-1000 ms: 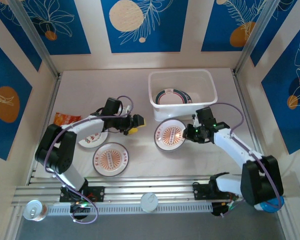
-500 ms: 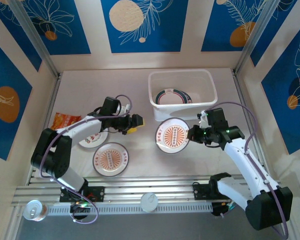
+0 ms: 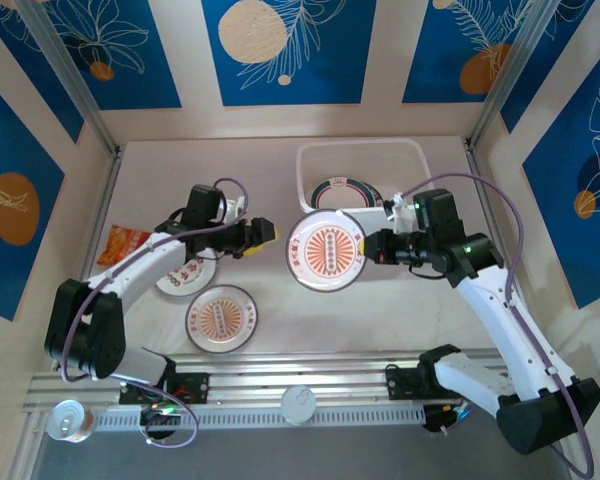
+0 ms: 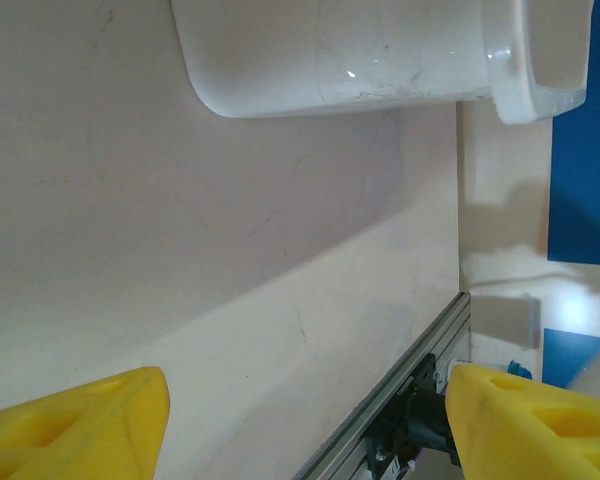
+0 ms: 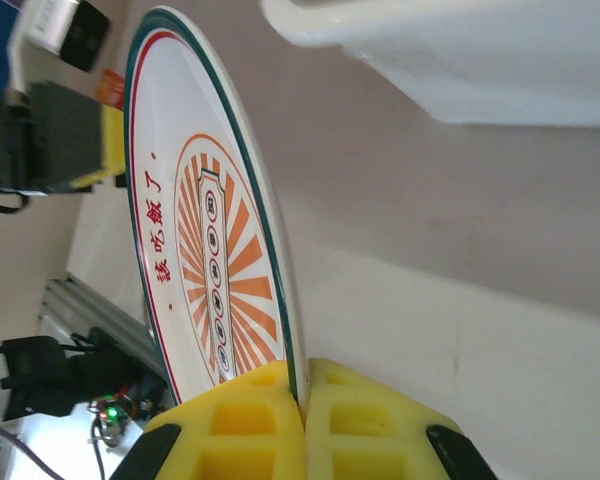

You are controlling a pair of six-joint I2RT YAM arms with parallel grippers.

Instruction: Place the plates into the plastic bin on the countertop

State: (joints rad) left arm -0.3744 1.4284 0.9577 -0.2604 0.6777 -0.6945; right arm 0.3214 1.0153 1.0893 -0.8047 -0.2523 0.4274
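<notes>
The green-rimmed plate (image 3: 348, 193) lies outward of the robot's right gripper, so the right gripper will next move outward over the bin's near side, then down to let go of the sunburst plate.
My right gripper (image 3: 372, 248) (image 5: 302, 400) is shut on the rim of a plate (image 3: 325, 250) (image 5: 215, 240) with an orange-red sunburst centre. It holds the plate lifted off the countertop (image 3: 400, 310), just in front of the plastic bin (image 3: 421, 178) (image 5: 480, 60). A green-rimmed plate (image 3: 348, 193) lies inside the bin. Two more plates (image 3: 221, 318) (image 3: 185, 275) rest on the countertop at the left, the farther one partly under my left arm. My left gripper (image 3: 263, 232) (image 4: 310, 420) hangs open and empty left of the held plate, its yellow fingers (image 4: 90, 425) wide apart, the bin's wall (image 4: 340, 50) ahead.
An orange snack packet (image 3: 120, 240) lies by the left wall. A metal rail (image 3: 300, 385) (image 4: 400, 400) runs along the near edge with a can (image 3: 68, 420) and a round lid (image 3: 300, 403) on it. Cream walls border the countertop on three sides.
My right gripper has raised the sunburst plate off the countertop and carried it up and toward the bin. My left arm has drawn back a little to the left.
</notes>
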